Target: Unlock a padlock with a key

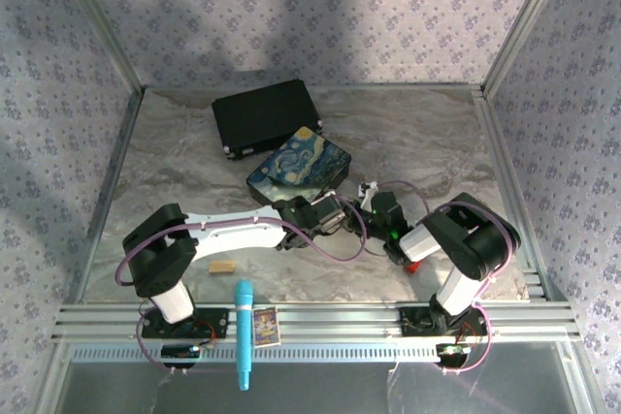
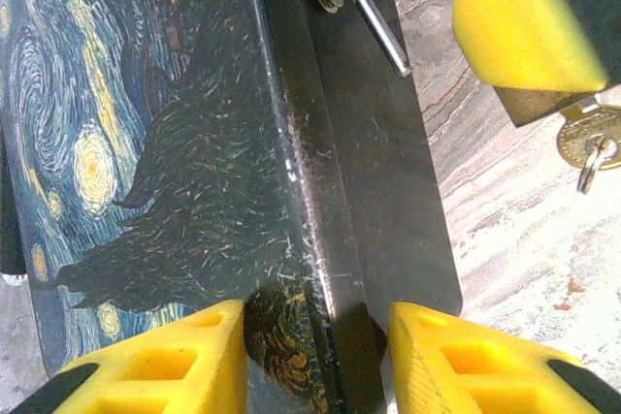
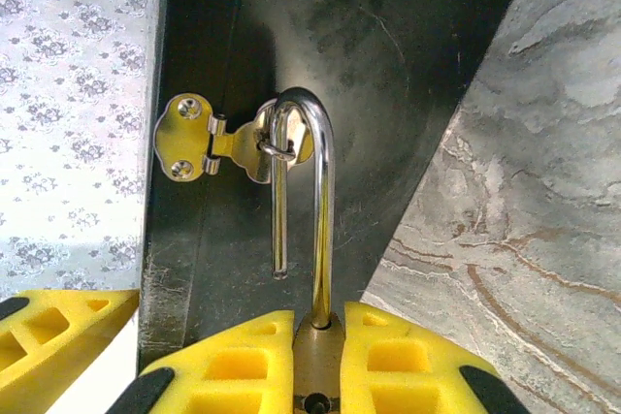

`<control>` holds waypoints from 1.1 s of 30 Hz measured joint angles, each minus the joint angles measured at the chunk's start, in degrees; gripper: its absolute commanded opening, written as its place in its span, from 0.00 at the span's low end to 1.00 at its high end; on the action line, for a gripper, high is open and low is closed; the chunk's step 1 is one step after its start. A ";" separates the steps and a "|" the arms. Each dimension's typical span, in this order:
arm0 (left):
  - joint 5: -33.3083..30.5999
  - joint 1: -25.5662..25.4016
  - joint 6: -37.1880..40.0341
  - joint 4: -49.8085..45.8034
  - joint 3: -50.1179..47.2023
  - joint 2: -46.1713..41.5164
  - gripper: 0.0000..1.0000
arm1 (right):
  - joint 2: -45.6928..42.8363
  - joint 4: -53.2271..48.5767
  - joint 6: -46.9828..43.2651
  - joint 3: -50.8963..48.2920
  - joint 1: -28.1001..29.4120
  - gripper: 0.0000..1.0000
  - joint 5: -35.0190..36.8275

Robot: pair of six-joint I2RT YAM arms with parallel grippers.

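Next, my right gripper unhooks the padlock (image 3: 328, 361), draws it away from the box, lowers it onto bare tabletop and releases it, as the shackle's short leg hangs free.
My right gripper (image 3: 318, 322) is shut on the brass padlock (image 3: 328, 361). The padlock's silvery shackle (image 3: 323, 191) stands open: its short leg is still hooked through the silvery hasp (image 3: 194, 138) on the painted box (image 2: 194, 143). In the left wrist view the key (image 2: 587, 135) sticks out of the padlock's body (image 2: 539, 104), with a small ring on its head. My left gripper (image 2: 315, 336) clamps the box's dark edge between its yellow fingers (image 2: 175, 366). From above, both grippers meet at the box's near side (image 1: 299, 167).
A black case (image 1: 264, 115) lies behind the painted box. A tan wooden block (image 1: 222, 266) sits by the left arm and a red block (image 1: 412, 267) under the right arm. A blue microphone (image 1: 243, 332) and a card (image 1: 264, 325) lie on the front rail.
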 measured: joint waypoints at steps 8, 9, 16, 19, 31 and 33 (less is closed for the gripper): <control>1.22 -0.31 0.00 2.16 -0.83 -0.68 0.39 | 0.46 0.39 1.46 0.07 -1.90 0.00 -1.90; 1.25 -0.31 0.00 2.27 -0.92 -0.76 0.39 | 0.74 0.68 1.90 0.11 -2.01 0.00 -2.01; 1.20 -0.59 -0.13 2.73 -1.25 -0.90 0.39 | 2.23 2.91 4.98 2.29 -5.44 0.00 1.07; 1.01 -0.63 -0.20 2.69 -1.25 -0.83 0.39 | 2.23 3.04 5.88 3.76 -8.11 0.00 1.46; 0.15 -0.70 -1.95 3.26 -1.66 -0.92 0.39 | 5.84 2.84 4.87 -1.70 -7.15 0.00 -4.74; -0.07 -0.70 -2.14 3.04 -1.66 -0.92 0.39 | 5.92 3.50 4.35 -2.23 -7.34 0.00 -5.60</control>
